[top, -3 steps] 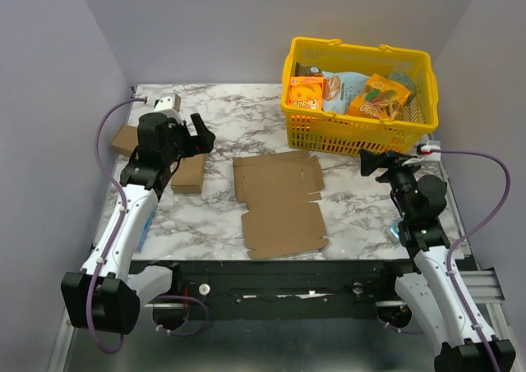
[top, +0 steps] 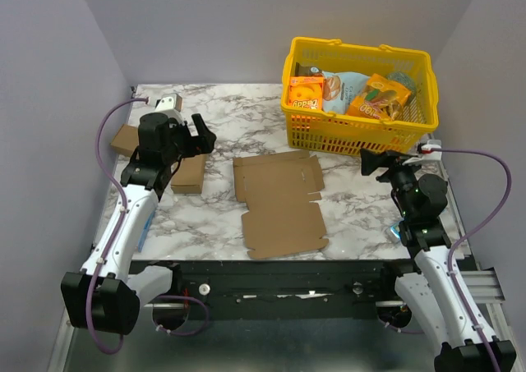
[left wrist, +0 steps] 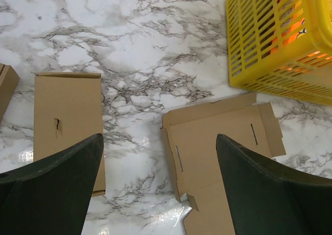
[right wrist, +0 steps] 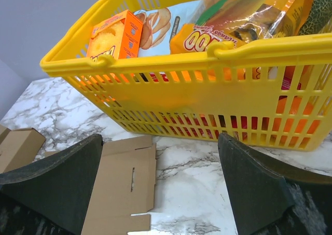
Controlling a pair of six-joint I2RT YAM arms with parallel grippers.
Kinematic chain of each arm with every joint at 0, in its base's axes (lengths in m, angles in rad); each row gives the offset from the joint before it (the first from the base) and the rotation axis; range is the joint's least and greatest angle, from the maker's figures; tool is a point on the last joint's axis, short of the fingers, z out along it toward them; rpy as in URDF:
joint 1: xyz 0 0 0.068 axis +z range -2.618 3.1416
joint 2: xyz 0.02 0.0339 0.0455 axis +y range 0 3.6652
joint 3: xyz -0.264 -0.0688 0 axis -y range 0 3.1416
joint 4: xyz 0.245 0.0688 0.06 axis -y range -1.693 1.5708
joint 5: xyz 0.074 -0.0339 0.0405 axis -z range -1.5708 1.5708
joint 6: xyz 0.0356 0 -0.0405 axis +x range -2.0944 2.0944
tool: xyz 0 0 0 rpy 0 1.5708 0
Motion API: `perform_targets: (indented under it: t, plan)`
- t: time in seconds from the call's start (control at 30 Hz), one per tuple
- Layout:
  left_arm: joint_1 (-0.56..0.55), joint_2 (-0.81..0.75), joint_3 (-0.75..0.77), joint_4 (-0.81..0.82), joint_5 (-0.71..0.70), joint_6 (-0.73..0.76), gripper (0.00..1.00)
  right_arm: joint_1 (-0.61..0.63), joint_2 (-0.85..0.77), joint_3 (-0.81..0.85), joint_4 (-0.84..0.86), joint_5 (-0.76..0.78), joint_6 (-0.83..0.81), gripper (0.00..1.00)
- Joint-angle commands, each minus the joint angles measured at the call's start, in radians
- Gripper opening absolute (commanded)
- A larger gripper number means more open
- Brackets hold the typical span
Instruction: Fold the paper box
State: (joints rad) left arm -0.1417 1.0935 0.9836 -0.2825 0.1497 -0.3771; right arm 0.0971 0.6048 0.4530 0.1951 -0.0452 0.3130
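Note:
My open left gripper lowers to the right in the top view next, onto the sheet's side edge by the slot [top: 237, 183] [left wrist: 169, 161], since that edge lies nearest it.
The paper box [top: 279, 204] lies flat and unfolded in the middle of the marble table, a brown cardboard sheet with creased panels, slots and side tabs. The left wrist view shows its left edge and upper flaps [left wrist: 223, 141]; the right wrist view shows one corner of it [right wrist: 122, 185]. My left gripper [top: 203, 135] hovers to the upper left of the sheet, open and holding nothing [left wrist: 159, 135]. My right gripper [top: 367, 163] hangs to the right of the sheet, in front of the basket, open and empty [right wrist: 159, 136]. Neither gripper touches the cardboard.
A yellow plastic basket [top: 353, 130] full of snack packets stands at the back right, close ahead of the right gripper [right wrist: 207, 105]. Two smaller brown cardboard boxes lie at the left: one [top: 189, 173] under the left arm, the other [top: 125, 140] by the left wall.

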Motion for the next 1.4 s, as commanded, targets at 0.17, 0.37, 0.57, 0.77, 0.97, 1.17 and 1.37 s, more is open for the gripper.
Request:
perform_targets:
  t: [0.17, 0.37, 0.57, 0.77, 0.97, 1.17, 1.37]
  plan:
    - [-0.009, -0.001, 0.018, -0.015, 0.008, 0.029, 0.99, -0.004, -0.004, 0.073, -0.092, 0.022, -0.022, 1.0]
    - [-0.16, 0.11, 0.079, -0.104, -0.117, 0.104, 0.99, -0.002, 0.039, 0.122, -0.16, -0.027, -0.043, 0.99]
    - [-0.22, 0.323, 0.104, -0.219, -0.119, 0.118, 0.99, 0.03, 0.15, 0.18, -0.255, -0.105, -0.035, 0.94]
    - [-0.272, 0.454, 0.082, -0.273, -0.18, 0.141, 0.99, 0.104, 0.174, 0.162, -0.278, -0.09, -0.038, 0.93]
    - [-0.282, 0.543, 0.093, -0.271, -0.154, 0.155, 0.82, 0.141, 0.188, 0.156, -0.278, -0.076, -0.049, 0.93]
    - [-0.289, 0.595, 0.099, -0.25, -0.058, 0.168, 0.33, 0.156, 0.205, 0.167, -0.279, -0.105, -0.081, 0.93]
    - [-0.311, 0.499, 0.072, -0.195, -0.056, 0.251, 0.0, 0.176, 0.225, 0.202, -0.279, -0.2, -0.13, 0.93]
